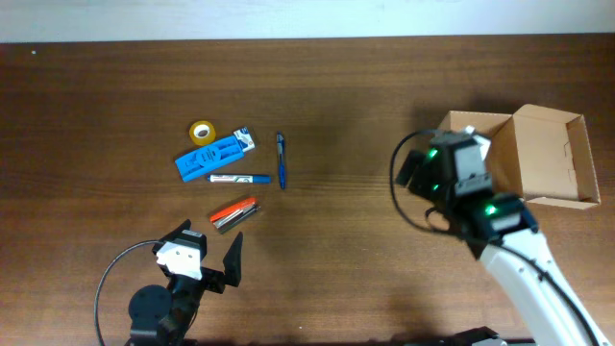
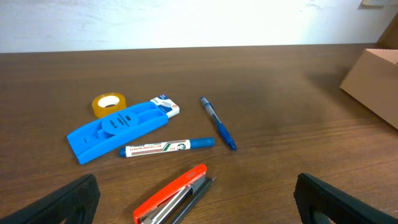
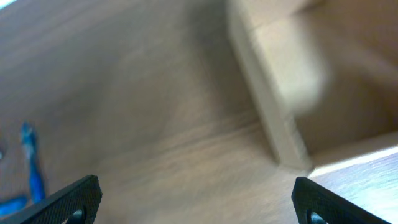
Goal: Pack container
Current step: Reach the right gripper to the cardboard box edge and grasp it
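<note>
My right gripper will turn, move toward the container side facing the pen (image 1: 281,160), then lower astride that side's top edge.
The tan cardboard container (image 1: 538,159) stands open at the right of the table, its flap lid up. It also shows in the right wrist view (image 3: 280,93), blurred, and at the right edge of the left wrist view (image 2: 379,78). My right gripper (image 1: 415,171) is open and empty, hovering just left of the container. My left gripper (image 1: 207,255) is open and empty near the front edge, just in front of a red stapler (image 1: 233,212) (image 2: 174,194). A blue pen (image 1: 281,160) (image 2: 217,123), a blue marker (image 1: 239,179) (image 2: 168,147), a blue plastic case (image 1: 209,159) (image 2: 115,127) and a yellow tape roll (image 1: 202,133) (image 2: 109,104) lie left of centre.
A small white and blue eraser (image 1: 246,140) (image 2: 165,106) lies beside the blue case. A black cable (image 1: 115,274) loops by the left arm's base. The pale wall edge (image 1: 307,19) runs along the table's back.
</note>
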{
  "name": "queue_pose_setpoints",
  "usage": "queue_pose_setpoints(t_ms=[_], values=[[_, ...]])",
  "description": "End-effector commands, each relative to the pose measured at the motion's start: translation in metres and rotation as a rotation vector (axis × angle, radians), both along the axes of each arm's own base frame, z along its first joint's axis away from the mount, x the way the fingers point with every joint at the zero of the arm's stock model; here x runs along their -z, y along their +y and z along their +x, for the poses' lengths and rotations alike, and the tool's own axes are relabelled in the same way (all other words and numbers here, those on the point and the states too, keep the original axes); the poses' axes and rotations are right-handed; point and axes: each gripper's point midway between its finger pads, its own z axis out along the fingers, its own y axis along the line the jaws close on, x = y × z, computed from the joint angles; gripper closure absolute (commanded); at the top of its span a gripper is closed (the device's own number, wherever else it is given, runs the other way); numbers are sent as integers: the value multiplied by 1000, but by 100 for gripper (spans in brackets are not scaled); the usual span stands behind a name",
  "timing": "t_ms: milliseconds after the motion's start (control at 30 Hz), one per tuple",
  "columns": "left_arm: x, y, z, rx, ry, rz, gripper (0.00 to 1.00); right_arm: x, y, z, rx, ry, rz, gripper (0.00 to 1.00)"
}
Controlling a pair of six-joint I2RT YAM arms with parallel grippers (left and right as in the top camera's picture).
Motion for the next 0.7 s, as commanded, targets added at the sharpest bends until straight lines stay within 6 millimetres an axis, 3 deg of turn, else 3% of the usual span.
queue_pose_setpoints(t_ms=[0,133,300,367,500,667], values=[[1,-1,0,2,1,-7,0,-9,-28,14,2,-4,-46,1],[1,-1,0,2,1,-7,0,14,-56,22,-41,71,-99,1],[1,-1,0,1,1,-6,0,51,-56,32,-97,165,-128,5],[1,-1,0,1,1,-6,0,60,-56,37,-129,179,-145,11],[1,-1,0,2,1,-7,0,59,-55,44,-139,157,-154,39],[1,-1,0,2,1,-7,0,61,-55,51,-141,141,-157,48]])
